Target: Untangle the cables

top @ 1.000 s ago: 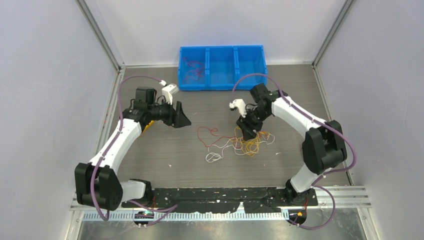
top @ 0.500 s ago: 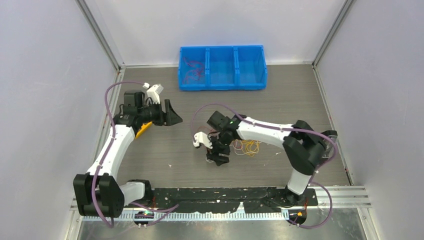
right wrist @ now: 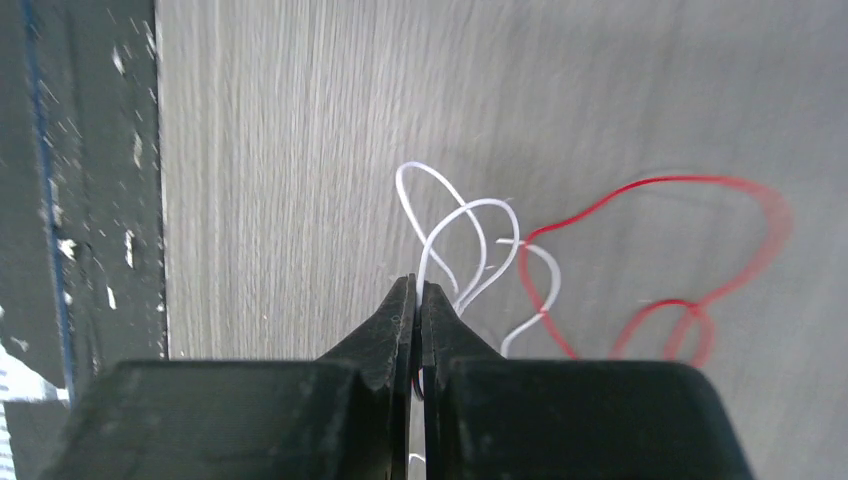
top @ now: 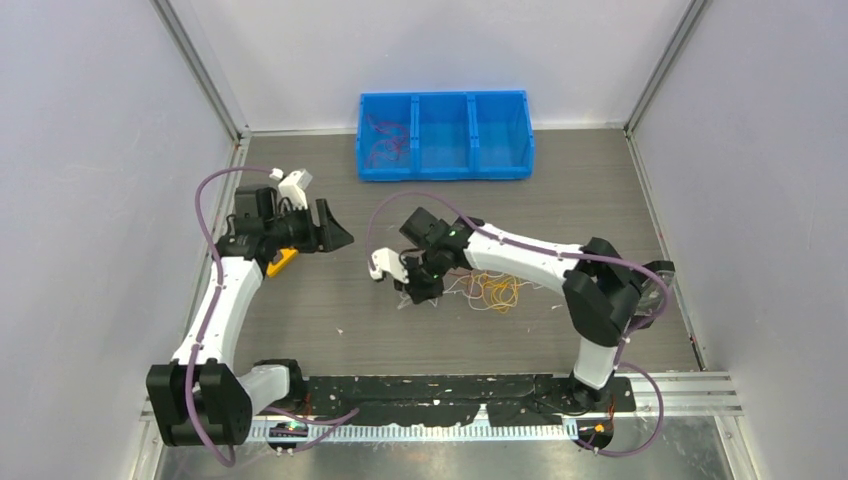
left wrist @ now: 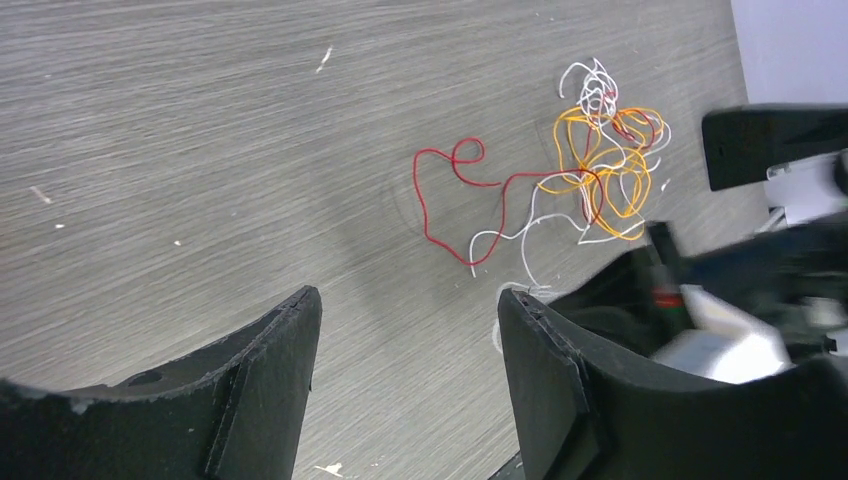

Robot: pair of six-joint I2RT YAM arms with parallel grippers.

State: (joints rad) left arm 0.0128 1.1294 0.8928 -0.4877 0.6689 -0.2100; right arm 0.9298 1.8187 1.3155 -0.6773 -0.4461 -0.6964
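My right gripper moves up and outward over the bin's empty middle section (top: pixel 443 136) next and releases the white cable there, as red wires fill the section beside it.
The cables (top: pixel 490 292) lie as a small tangle of orange, white and red thin wires mid-table. In the left wrist view the orange knot (left wrist: pixel 605 170) sits far right and a red strand (left wrist: pixel 440 195) loops out to its left. My right gripper (top: pixel 412 297) is low at the tangle's left end, shut on a white cable (right wrist: pixel 470 225) whose loops stick out past the fingertips (right wrist: pixel 418 285); a red strand (right wrist: pixel 650 185) curls to the right of it. My left gripper (top: pixel 340 232) hovers open to the left, nothing between its jaws (left wrist: pixel 410 300).
A blue three-compartment bin (top: pixel 445 95) stands at the back, with red wires (top: pixel 385 145) in its left compartment. A yellow object (top: pixel 283 262) lies by the left arm. A black strip (top: pixel 450 388) runs along the near edge. Walls close in left and right.
My right arm swung left from the orange knot to the white loops and its jaws closed on a white cable. My left arm drew back to the left, still open.
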